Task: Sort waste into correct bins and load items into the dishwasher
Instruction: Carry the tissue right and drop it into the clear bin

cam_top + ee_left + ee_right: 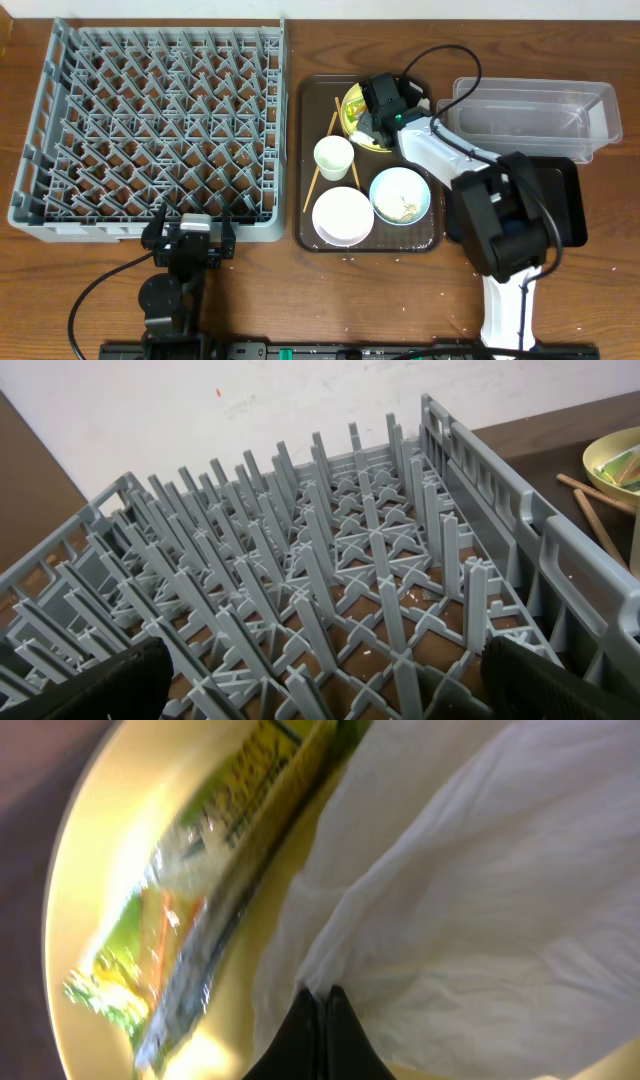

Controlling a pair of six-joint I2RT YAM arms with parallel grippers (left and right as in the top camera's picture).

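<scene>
The robot's right gripper needs to lift off the plate (352, 106) next and move across to the clear plastic tub (512, 117) to release the scrap inside, because that tub is open and empty.
My right gripper (322, 992) is over the yellow plate (352, 106) at the back of the brown tray, shut on the crumpled white paper scrap (470, 890). The green-and-yellow wrapper (200, 880) lies on the plate (90, 900) beside the paper. A white cup (334, 156), a white bowl (342, 215) and a light blue bowl (400, 195) holding whitish food scraps stand on the tray, with wooden chopsticks (322, 150) at its left side. The grey dish rack (150, 125) stands at the left. My left gripper (320, 680) is open over the rack's near edge (330, 590).
The clear plastic tub (535, 115) stands at the back right, the glossy black tray (565, 200) just in front of it, partly under my right arm. The dark brown serving tray (305, 150) lies between rack and bins.
</scene>
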